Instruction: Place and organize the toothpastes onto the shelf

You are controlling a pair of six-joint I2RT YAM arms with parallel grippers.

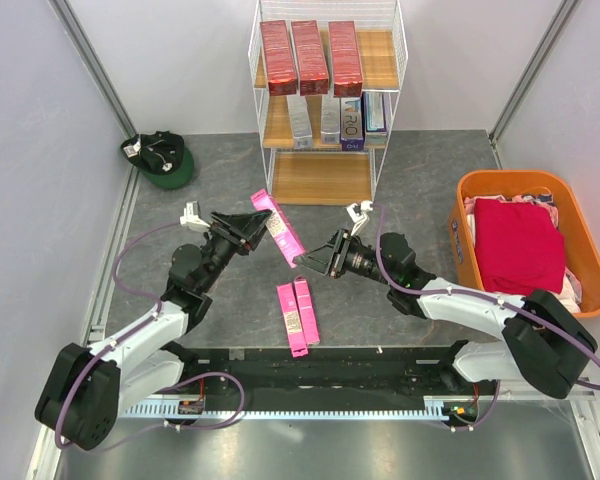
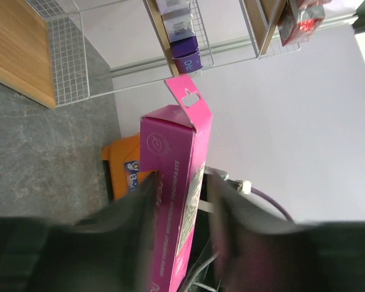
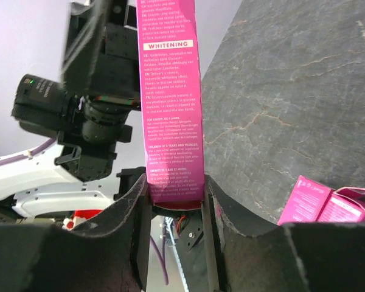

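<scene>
The bottom board's cap-side end (image 1: 292,180) is bare and lies outward of my right gripper, so I should move the pink box in that gripper outward and down next and release it there.
A bright pink toothpaste box (image 1: 280,228) hangs tilted above the table between both grippers. My right gripper (image 1: 312,258) is shut on its lower end; in the right wrist view both fingers (image 3: 140,201) press the box (image 3: 167,91). My left gripper (image 1: 250,226) surrounds the upper part, and the left wrist view shows a gap between the box (image 2: 176,152) and one finger (image 2: 228,207), so it stands open. Two more pink boxes (image 1: 298,315) lie on the table. The shelf (image 1: 380,60) holds three dark red boxes (image 1: 310,55) on top and silver, blue and purple ones (image 1: 330,118) on the middle board.
An orange tub (image 1: 465,190) with red cloth stands at the right. A green cap (image 1: 162,160) lies at the back left. The shelf's bottom board (image 1: 322,178) carries nothing. Grey walls close in both sides.
</scene>
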